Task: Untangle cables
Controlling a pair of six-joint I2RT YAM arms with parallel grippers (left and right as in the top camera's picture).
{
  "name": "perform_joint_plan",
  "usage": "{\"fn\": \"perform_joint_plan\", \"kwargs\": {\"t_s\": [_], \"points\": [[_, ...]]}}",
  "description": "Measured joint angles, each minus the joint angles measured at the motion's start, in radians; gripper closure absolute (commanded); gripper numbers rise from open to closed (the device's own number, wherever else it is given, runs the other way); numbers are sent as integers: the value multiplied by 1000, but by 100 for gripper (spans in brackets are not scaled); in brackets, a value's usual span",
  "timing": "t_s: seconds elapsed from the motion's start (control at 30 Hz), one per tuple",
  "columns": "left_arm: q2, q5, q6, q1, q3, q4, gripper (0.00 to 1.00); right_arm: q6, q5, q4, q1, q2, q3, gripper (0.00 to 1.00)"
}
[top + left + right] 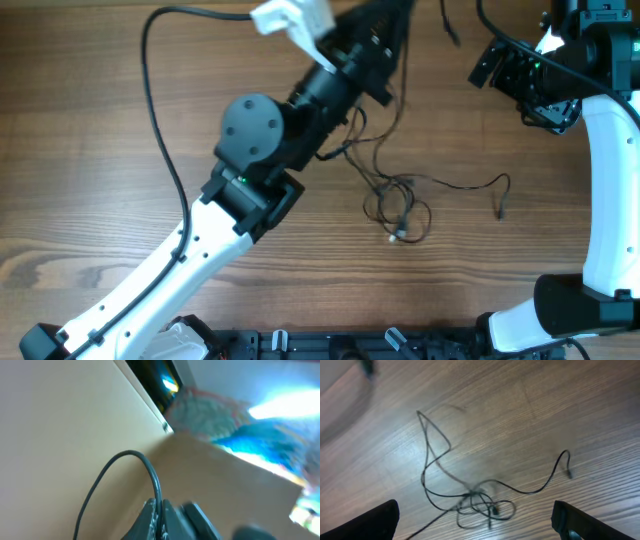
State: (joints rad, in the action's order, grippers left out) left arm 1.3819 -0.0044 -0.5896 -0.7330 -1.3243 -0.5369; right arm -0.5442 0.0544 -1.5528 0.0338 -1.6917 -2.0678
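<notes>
My left gripper moves the cable to the left in the overhead view next, then down, and lets go of it on the bare wood away from the knot.
The thin black cables (400, 205) lie in a tangled knot on the wooden table, right of centre. One strand (470, 185) trails right to a plug end. Other strands rise from the knot toward my left gripper (398, 14) at the top edge. In the left wrist view the left gripper (161, 510) is shut on a thin black cable (131, 454) that loops upward, held high off the table. My right gripper (490, 65) hovers at the upper right. In the right wrist view it (475, 507) is open wide and empty above the tangle (480, 501).
A thick black robot wire (152, 100) arcs over the left of the table. The white piece at the top edge is part of the left arm. A short cable end (450, 28) hangs near the top. A black rail (330, 345) runs along the front edge.
</notes>
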Motion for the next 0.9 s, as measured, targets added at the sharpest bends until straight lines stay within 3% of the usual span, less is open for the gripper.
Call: {"fn": "perform_joint_plan", "kwargs": {"t_s": [0.2, 0.3, 0.43, 0.53, 0.63, 0.77, 0.87, 0.9], "points": [[-6, -212, -63, 46, -7, -287, 96, 42, 47, -11, 0, -9, 0, 0], [-9, -354, -51, 50, -30, -200, 96, 95, 82, -15, 0, -27, 14, 0], [-8, -416, 21, 104, -40, 53, 96, 108, 96, 31, 0, -39, 127, 0], [-6, -423, 36, 200, -42, 147, 96, 114, 110, 86, 0, -44, 208, 0], [-6, -432, 45, 344, -42, 195, 94, 134, 158, 140, 0, -45, 279, 0], [17, -404, 143, 528, -42, 200, 92, 158, 193, 146, 0, -45, 287, 0], [130, -327, 169, 694, -43, 142, 91, 158, 195, 137, 1, -46, 287, 0], [163, -312, 171, 732, -43, 128, 70, 158, 197, 132, 3, -46, 287, 0]]}}
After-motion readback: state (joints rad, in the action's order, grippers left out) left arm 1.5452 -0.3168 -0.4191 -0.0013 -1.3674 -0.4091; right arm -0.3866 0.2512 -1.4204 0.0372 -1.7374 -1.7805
